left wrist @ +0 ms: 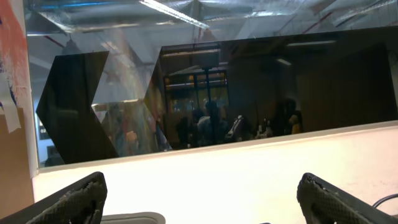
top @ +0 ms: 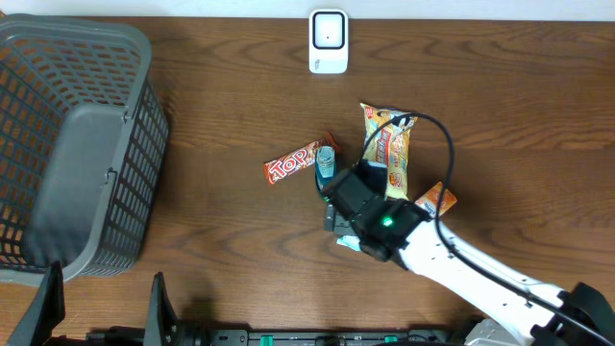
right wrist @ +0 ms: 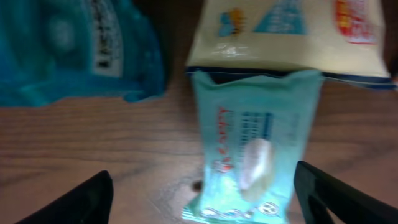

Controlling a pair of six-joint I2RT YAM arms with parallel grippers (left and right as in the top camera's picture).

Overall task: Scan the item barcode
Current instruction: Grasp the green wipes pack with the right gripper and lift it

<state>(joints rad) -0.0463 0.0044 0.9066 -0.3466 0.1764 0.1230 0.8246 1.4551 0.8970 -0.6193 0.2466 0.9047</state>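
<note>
I'll next lower my right gripper around the wipes pack's middle by the white oval (right wrist: 254,163) and close across the pack's width, as it's flat below my open fingers.
A pale green wipes pack (right wrist: 252,155) lies flat on the wooden table, between the fingers of my right gripper (right wrist: 202,199) and nearer the right one. That gripper is open and hovers just above the pack without holding it. From overhead the right gripper (top: 341,202) covers most of the pack (top: 348,242). The white scanner (top: 328,40) stands at the table's far edge. My left gripper (left wrist: 202,202) is wide open and empty, raised at the front left (top: 104,303), facing a wall. No barcode is readable.
A grey basket (top: 77,144) fills the left side. Round the right gripper lie a red TOP bar (top: 291,163), a blue-green bottle (top: 326,161), a yellow snack packet (top: 386,144) and an orange packet (top: 437,200).
</note>
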